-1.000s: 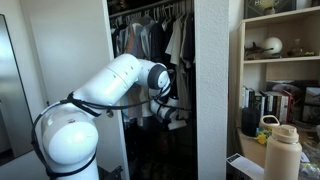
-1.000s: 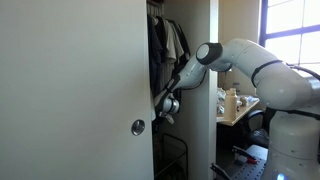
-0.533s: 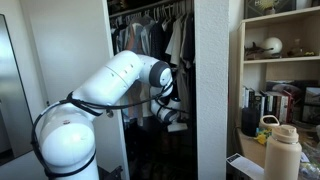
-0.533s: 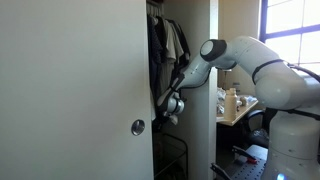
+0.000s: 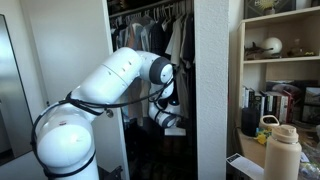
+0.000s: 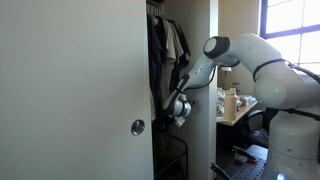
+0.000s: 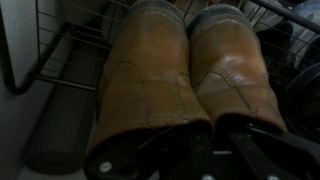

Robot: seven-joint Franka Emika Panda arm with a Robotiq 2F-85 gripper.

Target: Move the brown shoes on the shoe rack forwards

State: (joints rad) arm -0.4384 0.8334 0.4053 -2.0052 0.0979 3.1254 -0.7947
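My gripper still has the brown shoes inside the dark closet, so it needs to move back toward the closet opening and release them next.
A pair of brown, tall leather boots is held side by side in my gripper above a wire shoe rack and fills the wrist view. My gripper is a dark shape at the bottom edge, right at the near ends of the boots. Its fingers are lost in shadow, but the jaws hold the boots. In both exterior views the gripper reaches into a dark closet. The boots are hidden there.
Clothes hang above the gripper inside the closet. A white door with a round knob stands beside the opening, and a white wall panel borders it. A wire basket sits below. Shelves with books and a bottle stand outside.
The gripper and forearm have drawn a little back out of the closet opening and slightly down. The rest of the scene is unchanged.
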